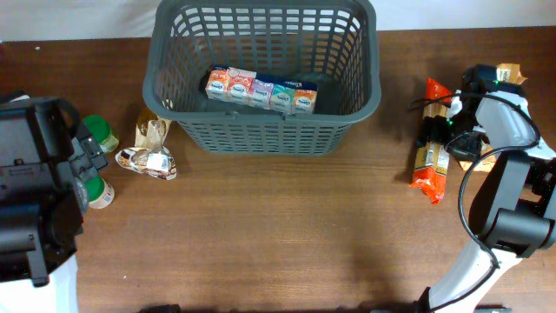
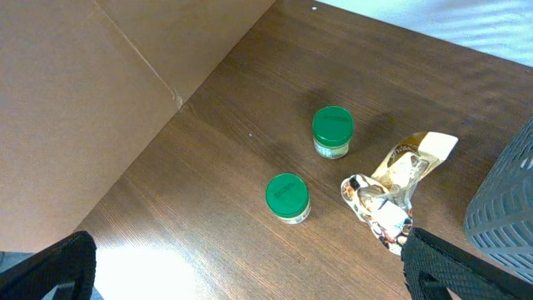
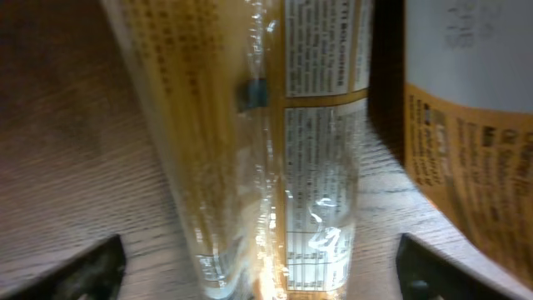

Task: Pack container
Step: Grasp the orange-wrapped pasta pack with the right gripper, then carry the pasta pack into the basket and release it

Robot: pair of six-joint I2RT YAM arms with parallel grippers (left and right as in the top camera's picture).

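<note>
My right gripper's open fingers straddle the spaghetti packet's long edges, so next I lower them onto its clear middle and close.
The dark grey basket point(image 1: 261, 130) stands at the back centre, with a row of small coloured cartons point(image 1: 261, 90) lying inside. Its slotted corner also shows in the left wrist view point(image 2: 504, 200). My right gripper point(image 1: 445, 123) is low over a long orange-and-clear spaghetti packet point(image 1: 430, 156) on the right. In the right wrist view its open fingers point(image 3: 262, 275) straddle the packet point(image 3: 250, 150) without closing on it. My left gripper point(image 1: 85, 167) is open and empty point(image 2: 250, 279) above the table near two green-lidded jars point(image 2: 333, 132) point(image 2: 287, 197).
A crumpled snack wrapper point(image 1: 149, 149) lies left of the basket and shows in the left wrist view point(image 2: 391, 187). Another orange-labelled packet point(image 3: 466, 125) lies just right of the spaghetti. A further packet point(image 1: 510, 73) lies at the far right.
</note>
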